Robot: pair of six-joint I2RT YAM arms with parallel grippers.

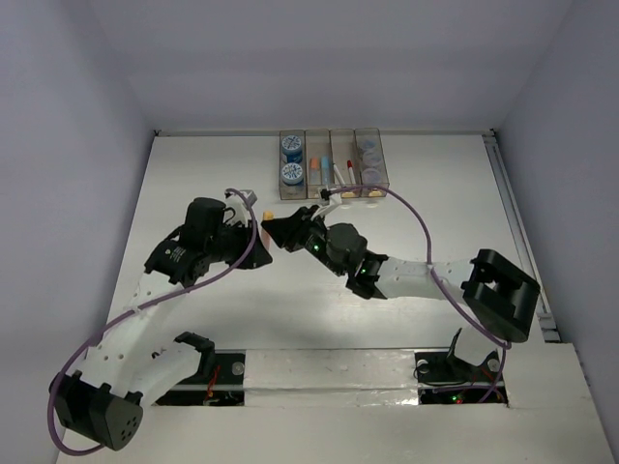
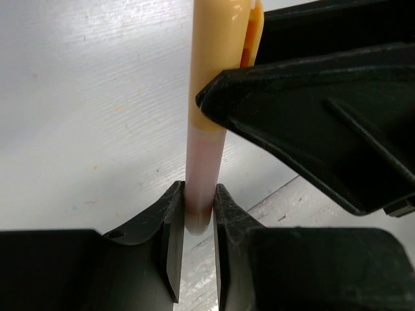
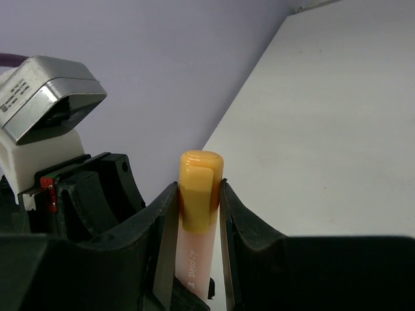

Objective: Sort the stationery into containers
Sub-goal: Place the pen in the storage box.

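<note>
My right gripper next goes outward to release the stick over the bin with orange and light-blue sticks, which stands outward of it.
A short stick with a pale pink body and an orange-yellow cap (image 2: 209, 97) is held between both grippers above the table. My left gripper (image 2: 199, 197) is shut on its bare pink end. My right gripper (image 3: 198, 191) is shut on its capped end (image 3: 201, 170). In the top view the two grippers meet left of centre, the left one (image 1: 251, 236) facing the right one (image 1: 278, 232). The containers (image 1: 334, 189), four joined translucent bins, stand at the back. They hold blue-topped rolls (image 1: 291, 146), orange and light-blue sticks (image 1: 315, 166), a red-capped marker (image 1: 344, 172) and greyish round pieces (image 1: 368, 152).
Grey walls close in the white table on the left, back and right. A purple cable (image 1: 416, 217) arcs from the right arm over the table near the bins. The right arm's forearm (image 1: 406, 278) lies across the middle.
</note>
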